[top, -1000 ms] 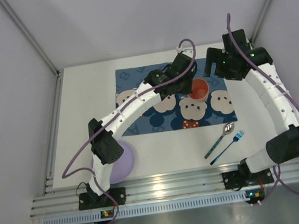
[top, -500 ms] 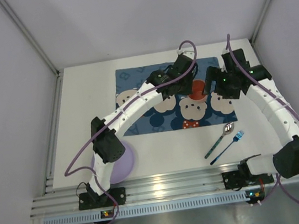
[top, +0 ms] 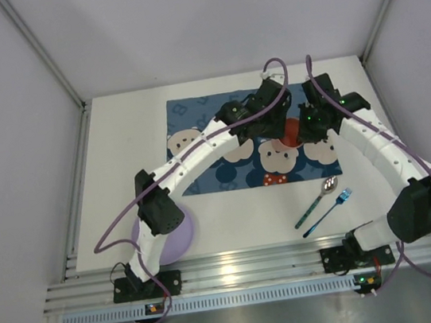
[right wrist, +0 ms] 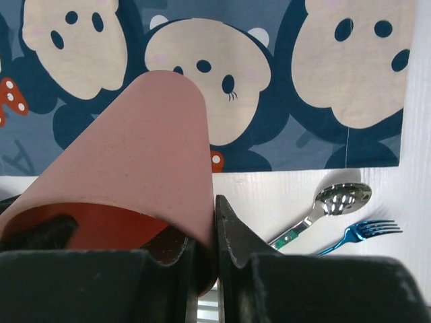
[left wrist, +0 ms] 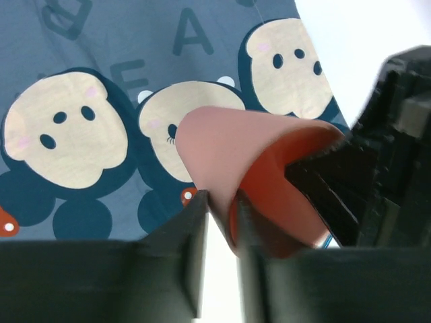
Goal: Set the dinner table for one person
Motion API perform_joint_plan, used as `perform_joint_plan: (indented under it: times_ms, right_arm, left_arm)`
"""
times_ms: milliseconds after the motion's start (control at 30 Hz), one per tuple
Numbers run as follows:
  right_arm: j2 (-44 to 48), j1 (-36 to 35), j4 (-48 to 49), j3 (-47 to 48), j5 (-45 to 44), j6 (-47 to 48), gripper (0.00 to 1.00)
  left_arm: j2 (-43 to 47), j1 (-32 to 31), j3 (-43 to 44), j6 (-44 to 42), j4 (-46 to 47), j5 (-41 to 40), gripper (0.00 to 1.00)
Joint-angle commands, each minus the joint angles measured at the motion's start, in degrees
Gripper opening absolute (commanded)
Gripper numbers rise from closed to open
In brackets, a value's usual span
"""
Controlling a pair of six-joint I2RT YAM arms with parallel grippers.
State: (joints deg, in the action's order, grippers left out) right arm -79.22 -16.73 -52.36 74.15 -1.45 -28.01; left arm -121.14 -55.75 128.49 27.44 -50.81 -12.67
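Note:
The placemat's far edge [top: 297, 93] below is free of dishes. My right gripper will next carry the cup [top: 290, 136] outward, lower it onto that edge and let go of it.
A red cup [top: 290, 136] hangs just above the blue mouse-print placemat [top: 193, 116] on the white dinner table [top: 127, 158], with both grippers on it. My right gripper [top: 304, 129] is shut on the cup's wall [right wrist: 135, 175], one finger inside and one outside [right wrist: 210, 222]. My left gripper [top: 278, 124] straddles the opposite rim [left wrist: 256, 155]. Its jaws [left wrist: 219, 208] stand apart, with daylight showing between the fingers beside the wall. In the left wrist view the right gripper's fingers [left wrist: 323, 188] reach into the cup's mouth.
A spoon [top: 317, 199] and a blue fork [top: 331, 211] lie on the table right of centre, below the placemat, and also show in the right wrist view as spoon [right wrist: 337, 202] and fork [right wrist: 360, 232]. A lilac plate [top: 179, 235] sits near the left arm's base.
My right arm swung left to the cup and its wide-open jaws shut on the wall. My left gripper's jaws, tight on the rim before, have spread apart.

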Motion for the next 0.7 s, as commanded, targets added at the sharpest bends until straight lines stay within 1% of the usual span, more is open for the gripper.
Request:
perform_joint_plan:
  times_ms: [0, 67, 100, 133, 167, 233, 267, 300, 333, 367, 400, 433, 467, 500, 533, 567, 600, 633, 667]
  right_arm:
    - [-2.25, -0.14, 0.15, 3.63, -4.08, 2.25, 0.00]
    - [-4.27, 0.21, -0.72, 6.79, -5.05, 2.61, 0.00]
    - [-5.15, 0.38, -1.08, 8.19, -5.14, 2.96, 0.00]
    - [-7.16, 0.82, -1.51, 9.68, -5.23, 3.13, 0.00]
    - [-8.31, 1.61, -1.87, 12.92, -5.23, 3.22, 0.00]
    - [-11.90, 2.58, -3.18, 16.19, -5.31, 3.92, 0.00]
    - [-13.14, 3.71, -3.54, 19.68, -5.40, 4.10, 0.00]
    - [-14.63, 4.42, -4.58, 21.63, -5.40, 4.45, 0.00]
    - [-17.52, 5.56, -5.03, 23.48, -5.31, 4.63, 0.00]
    - [-19.11, 6.27, -5.90, 27.24, -5.40, 4.89, 0.00]
    - [-20.70, 6.88, -6.35, 29.19, -5.40, 4.98, 0.00]
    - [-24.10, 7.50, -6.87, 31.04, -5.31, 5.16, 0.00]
    - [-26.05, 8.81, -7.40, 34.97, -4.79, 5.07, 0.00]
    - [-27.99, 9.52, -8.45, 36.92, -4.09, 4.64, 0.00]
    - [-31.75, 10.22, -8.98, 38.95, -3.39, 4.37, 0.00]
    - [-33.87, 11.10, -9.60, 43.23, -2.95, 4.11, 0.00]
    - [-35.81, 11.45, -11.26, 45.45, -2.68, 3.49, 0.00]
    - [-39.57, 11.72, -12.06, 47.64, -2.68, 3.23, 0.00]
    - [-41.35, 12.33, -13.54, 52.02, -2.94, 2.88, 0.00]
  left_arm:
    - [4.07, -0.77, 4.67, 1.74, 5.10, 6.24, 0.37]
    - [5.47, -0.51, 4.58, 0.42, 3.97, 4.51, 0.50]
    - [6.09, -0.24, 3.62, 0.33, 2.66, 2.14, 0.63]
    - [7.05, 0.98, 2.57, 0.42, 1.86, 0.73, 0.73]
    - [9.32, 1.77, 1.25, 1.03, 1.33, -0.33, 0.76]
    - [12.49, 4.75, -5.24, 2.61, 0.88, -2.00, 0.82]
    - [14.16, 5.64, -7.87, 2.97, 1.06, -2.62, 0.83]
    - [18.27, 6.52, -13.29, 3.23, 1.50, -3.32, 0.84]
    - [20.22, 8.01, -16.13, 3.58, 2.46, -4.03, 0.84]
    - [22.42, 8.89, -18.86, 3.93, 3.08, -4.03, 0.85]
    - [24.27, 9.68, -23.85, 4.28, 3.60, -3.95, 0.85]
    - [27.77, 11.26, -26.07, 4.90, 3.96, -3.86, 0.85]
    - [29.11, 11.88, -28.18, 5.08, 4.40, -3.16, 0.85]
    - [30.34, 12.41, -31.86, 5.17, 4.57, -3.07, 0.85]
    - [32.96, 12.94, -33.63, 5.25, 4.58, -3.24, 0.85]
    - [33.94, 13.12, -35.31, 5.25, 4.49, -3.33, 0.84]
    - [35.09, 13.29, -38.54, 5.34, 4.49, -3.24, 0.84]
    - [36.14, 13.64, -40.14, 5.52, 4.49, -3.24, 0.84]
    - [38.15, 13.82, -41.63, 5.78, 4.49, -3.24, 0.84]
